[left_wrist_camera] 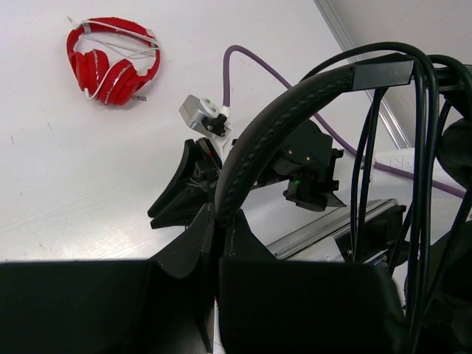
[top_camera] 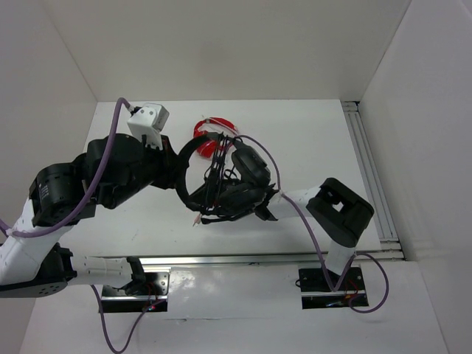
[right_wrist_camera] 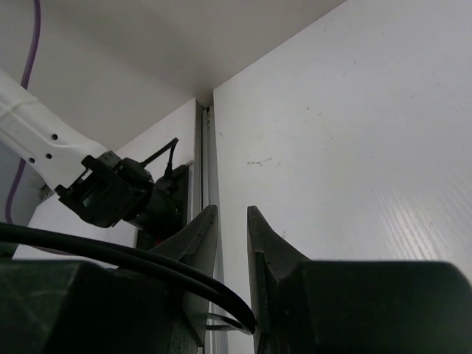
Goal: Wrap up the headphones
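Observation:
My right gripper has its open fingers around the cable [right_wrist_camera: 240, 317], and a part of the cable already loops low between them. I will lower my right gripper slightly beneath the earcups and keep its open fingers around the cable.
The black headphones [top_camera: 221, 181] hang above the table between both arms. My left gripper [left_wrist_camera: 221, 215] is shut on their padded headband [left_wrist_camera: 295, 103], which arcs up to the right; in the top view this gripper [top_camera: 175, 168] sits at the band's left side. Several strands of the thin black cable [left_wrist_camera: 422, 155] hang down on the right. My right gripper [right_wrist_camera: 232, 212] stands open, with a stretch of cable [right_wrist_camera: 147, 262] crossing its left finger and looping low in the gap between the jaws. In the top view the right gripper [top_camera: 240, 198] sits against the earcups.
Red headphones [top_camera: 214, 131] lie on the white table behind the black pair, also seen at upper left as the red headphones [left_wrist_camera: 110, 60]. An aluminium rail [top_camera: 369, 173] runs along the table's right side by the white wall. Purple arm cables [top_camera: 295, 214] loop nearby.

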